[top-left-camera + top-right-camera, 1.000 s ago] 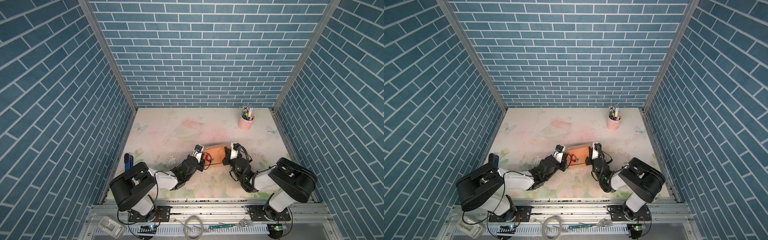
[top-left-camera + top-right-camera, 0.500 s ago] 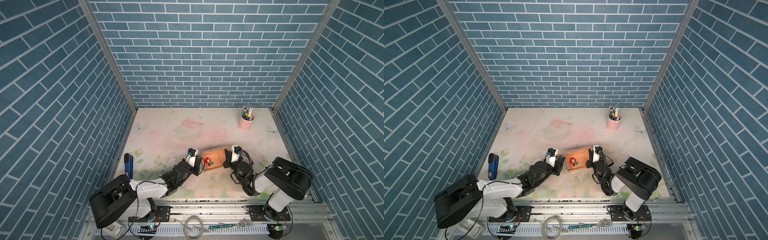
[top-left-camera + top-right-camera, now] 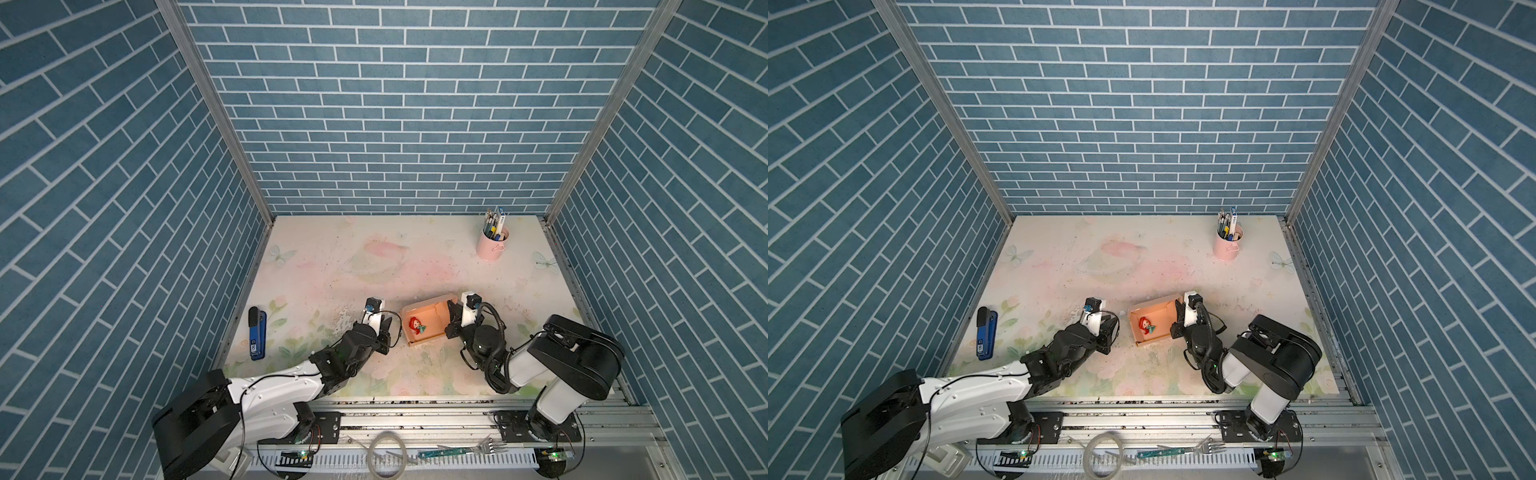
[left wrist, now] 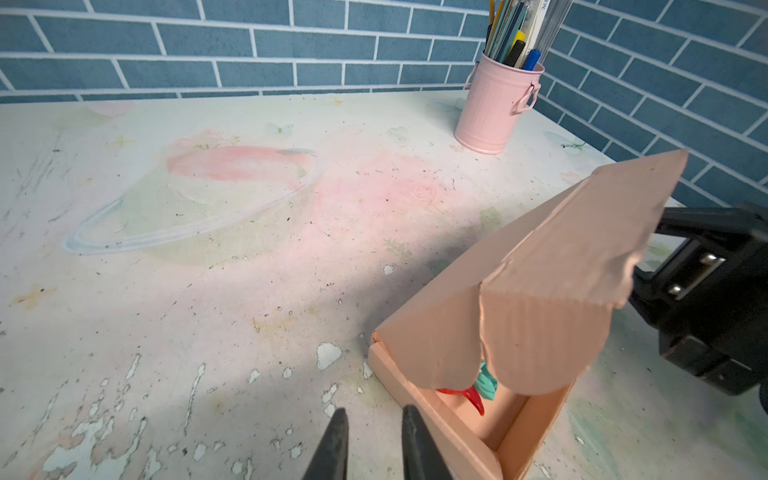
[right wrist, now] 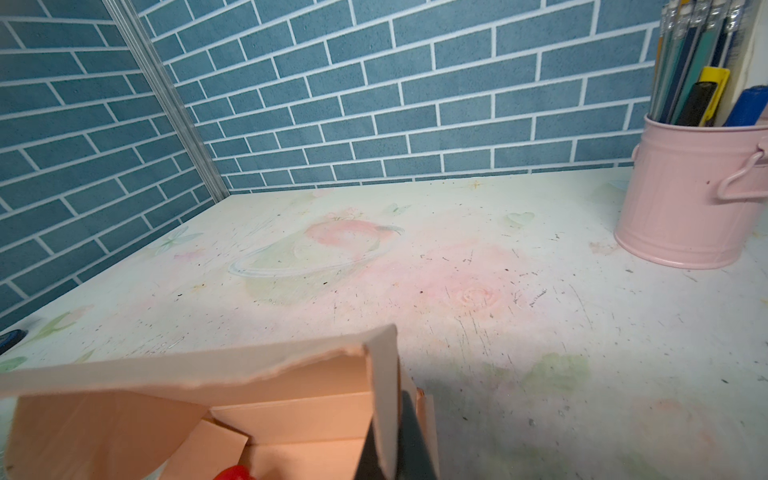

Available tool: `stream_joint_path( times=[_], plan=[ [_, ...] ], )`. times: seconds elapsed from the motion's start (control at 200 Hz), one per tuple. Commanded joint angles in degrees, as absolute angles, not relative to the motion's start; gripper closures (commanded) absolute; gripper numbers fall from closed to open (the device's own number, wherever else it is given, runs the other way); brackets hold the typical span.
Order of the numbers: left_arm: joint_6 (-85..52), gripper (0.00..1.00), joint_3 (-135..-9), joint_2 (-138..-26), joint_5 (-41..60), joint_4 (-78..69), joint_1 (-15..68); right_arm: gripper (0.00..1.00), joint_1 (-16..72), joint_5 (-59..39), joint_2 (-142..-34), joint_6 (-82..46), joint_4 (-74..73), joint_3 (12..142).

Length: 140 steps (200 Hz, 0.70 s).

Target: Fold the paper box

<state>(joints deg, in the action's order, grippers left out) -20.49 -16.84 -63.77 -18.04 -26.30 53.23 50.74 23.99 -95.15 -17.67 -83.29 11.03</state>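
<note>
I need to pull my right gripper back toward the box's near rim, because that rim is back from my fingers. I then need to open it and let go of the lid of the box it is holding.
The peach-orange paper box sits open on the table near the front, with a small red-and-teal figurine on its floor. My right gripper is shut on the right side of the box's lid. In the left wrist view the box has a flap raised over it like a roof, and the right gripper is behind it. My left gripper stands just left of the box, slightly open, holding nothing.
A pink cup of pens stands at the back right. A blue stapler lies by the left wall. Brick walls close three sides. A fork lies on the front rail.
My left gripper came off the box's left end, drew back a little to the left and parted its jaws slightly. The right gripper kept its hold on the box.
</note>
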Motion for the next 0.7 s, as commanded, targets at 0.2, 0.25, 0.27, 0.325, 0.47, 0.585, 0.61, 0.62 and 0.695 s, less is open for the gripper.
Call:
stream_joint_path(
  times=[0.2, 0.25, 0.27, 0.325, 0.47, 0.585, 0.61, 0.62, 0.695],
  plan=[
    [-23.5, 0.75, -19.8, -71.4, -13.9, -27.2, 53.3, 1.0, 51.9, 22.5, -96.8, -17.0, -80.2, 9.9],
    [-23.9, 0.75, -20.6, -73.3, -12.7, -28.4, 53.3, 1.0, 51.9, 22.5, -97.0, -16.8, -80.2, 10.1],
    [-24.1, 0.75, -20.8, -74.0, -12.3, -29.0, 53.3, 1.0, 51.9, 22.5, -97.1, -16.8, -80.2, 10.2],
    [-24.4, 0.75, -21.6, -75.6, -11.6, -29.8, 53.2, 1.0, 52.1, 22.3, -97.3, -16.7, -80.1, 10.3],
    [-24.8, 0.75, -23.1, -77.6, -10.8, -30.0, 53.3, 1.0, 52.4, 22.3, -97.9, -16.1, -80.2, 10.6],
    [-24.8, 0.75, -24.1, -78.3, -10.8, -28.5, 53.2, 1.0, 52.4, 22.3, -98.0, -15.7, -80.2, 10.6],
    [-24.8, 0.75, -24.2, -78.4, -10.7, -28.2, 53.2, 1.0, 52.6, 22.2, -98.0, -15.6, -80.1, 10.6],
    [-24.8, 0.75, -24.3, -78.4, -10.7, -28.0, 53.2, 1.0, 52.6, 22.3, -98.0, -15.6, -80.2, 10.6],
    [-24.7, 0.75, -24.7, -78.4, -10.6, -26.9, 53.0, 1.0, 52.6, 22.4, -97.8, -15.3, -80.2, 10.3]
  ],
)
